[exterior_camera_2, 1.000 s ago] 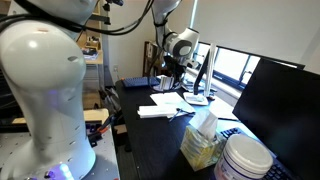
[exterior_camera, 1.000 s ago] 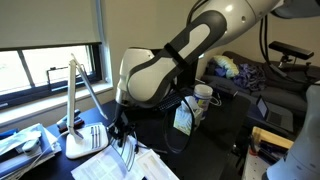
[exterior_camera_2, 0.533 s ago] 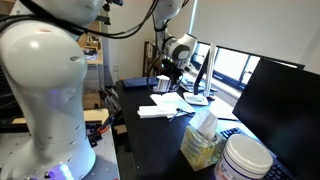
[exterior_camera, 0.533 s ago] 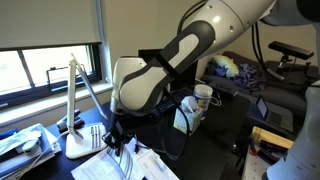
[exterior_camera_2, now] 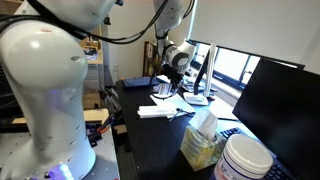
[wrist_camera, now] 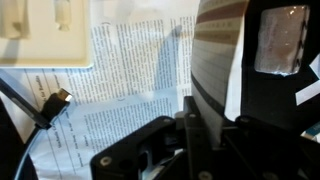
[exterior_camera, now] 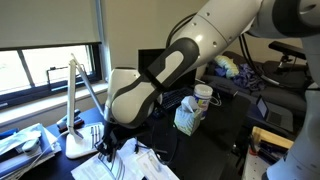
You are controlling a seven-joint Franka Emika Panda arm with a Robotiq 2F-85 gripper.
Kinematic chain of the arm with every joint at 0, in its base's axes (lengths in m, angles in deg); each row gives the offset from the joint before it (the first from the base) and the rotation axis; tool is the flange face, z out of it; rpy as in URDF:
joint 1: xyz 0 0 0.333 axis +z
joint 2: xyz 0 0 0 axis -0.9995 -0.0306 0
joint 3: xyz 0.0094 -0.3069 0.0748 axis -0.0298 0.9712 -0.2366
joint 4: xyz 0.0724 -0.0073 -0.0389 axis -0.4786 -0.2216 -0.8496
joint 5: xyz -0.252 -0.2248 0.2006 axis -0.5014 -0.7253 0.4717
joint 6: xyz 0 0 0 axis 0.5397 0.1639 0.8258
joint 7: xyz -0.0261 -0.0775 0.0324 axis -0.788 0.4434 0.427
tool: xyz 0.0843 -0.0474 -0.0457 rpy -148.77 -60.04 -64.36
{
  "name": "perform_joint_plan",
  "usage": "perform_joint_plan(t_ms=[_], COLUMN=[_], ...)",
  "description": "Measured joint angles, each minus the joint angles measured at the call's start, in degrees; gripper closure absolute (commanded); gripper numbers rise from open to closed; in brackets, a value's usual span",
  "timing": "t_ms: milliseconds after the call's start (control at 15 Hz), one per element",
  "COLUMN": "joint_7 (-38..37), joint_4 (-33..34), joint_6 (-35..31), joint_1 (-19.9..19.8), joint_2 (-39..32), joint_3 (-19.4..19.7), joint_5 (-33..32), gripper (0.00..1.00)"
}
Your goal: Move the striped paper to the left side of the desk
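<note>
My gripper is still holding the striped paper point(wrist_camera: 216, 60) between its fingers, above the printed sheets. I will move it outward and down onto the far part of the sheets to release the paper.
In the wrist view the striped paper point(wrist_camera: 216, 60), white with dark parallel stripes, stands upright between my jaws. My gripper point(wrist_camera: 196, 116) is shut on its lower edge and holds it above printed sheets point(wrist_camera: 130, 70). In both exterior views my gripper point(exterior_camera: 108, 144) point(exterior_camera_2: 172, 90) hangs low over the papers on the dark desk point(exterior_camera: 215, 135) point(exterior_camera_2: 150, 150), beside the white lamp. The striped paper shows below the gripper in both exterior views.
A white lamp point(exterior_camera: 76, 95) stands next to the gripper, with a pile of white sheets point(exterior_camera: 135, 165) under it. A cup point(exterior_camera: 203, 97) and a box of tissues point(exterior_camera: 186, 118) stand behind. A monitor point(exterior_camera_2: 275, 105), a tub point(exterior_camera_2: 243, 158) and a black cable point(wrist_camera: 50, 106) are nearby.
The arm has swung down and toward the lamp, carrying the striped paper with it. The gripper stays shut.
</note>
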Motion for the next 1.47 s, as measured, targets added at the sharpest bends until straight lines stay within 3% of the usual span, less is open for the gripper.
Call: perform_joint_plan(t_ms=[800, 867, 1000, 1467], joint_7=[1.39, 1.12, -0.16, -3.80], joint_4=[16.98, 17.58, 18.03, 18.16], joint_6=[-3.32, -3.28, -3.26, 0.94], joint_1=[4.52, 5.01, 6.23, 9.27], joint_2=[-14.20, -14.59, -14.82, -14.77], joint_3=[1.10, 2.03, 4.32, 9.34], joint_5=[-1.25, -1.50, -2.16, -6.59], gripper=[1.00, 0.73, 0.68, 0.22])
